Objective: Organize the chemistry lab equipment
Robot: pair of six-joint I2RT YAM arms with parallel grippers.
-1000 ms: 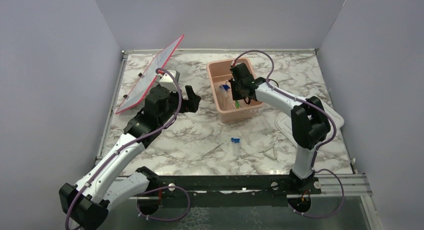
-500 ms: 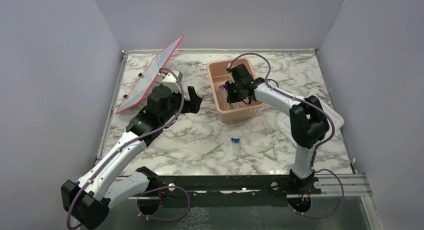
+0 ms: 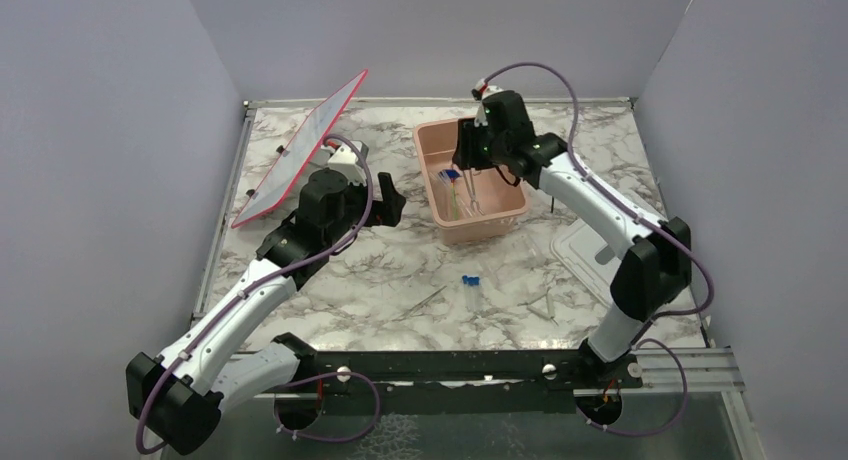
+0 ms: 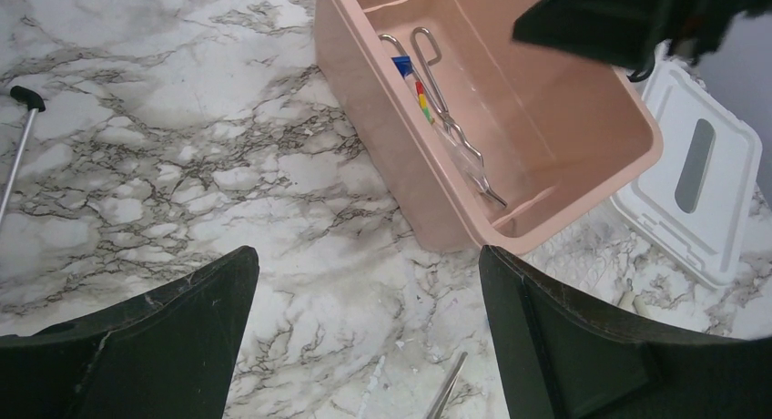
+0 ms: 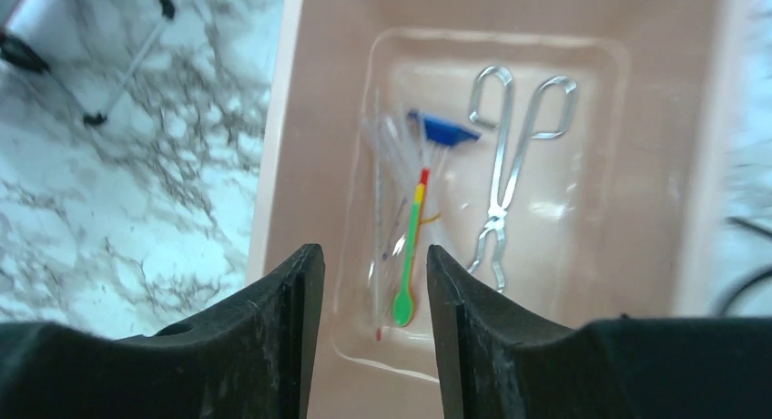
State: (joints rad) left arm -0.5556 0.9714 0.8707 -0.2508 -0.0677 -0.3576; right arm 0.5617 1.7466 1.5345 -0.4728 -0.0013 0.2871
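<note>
My right gripper moves past the tub's edge next, to the right in the top view, then lowers onto the tripod stand, since the black tripod stand point(image 5: 746, 286) is outside the tub.
My right gripper point(image 5: 373, 252) hangs open above the pink tub point(image 5: 273, 164), nothing between its fingers. On the tub floor lie a green-yellow stick point(image 5: 410, 255), a blue-capped clear tube point(image 5: 443, 129), thin clear pipettes point(image 5: 378, 209) and metal tongs point(image 5: 510, 164). In the top view the right gripper point(image 3: 468, 155) is over the tub's far half. My left gripper point(image 3: 388, 202) is wide open and empty, hovering left of the tub point(image 4: 382, 164) over bare marble. On the table lie a blue-capped tube point(image 3: 470, 281), metal tweezers point(image 3: 428, 301) and clear pipettes point(image 3: 545, 305).
A red-edged panel point(image 3: 300, 150) leans at the back left on thin black-tipped legs point(image 5: 137, 55). The white lid point(image 3: 600, 250) lies right of the tub, under the right arm. Grey walls close the table on three sides.
The right gripper was shut low inside the tub; it has opened and lifted up and back above it. The left arm has shifted only slightly.
</note>
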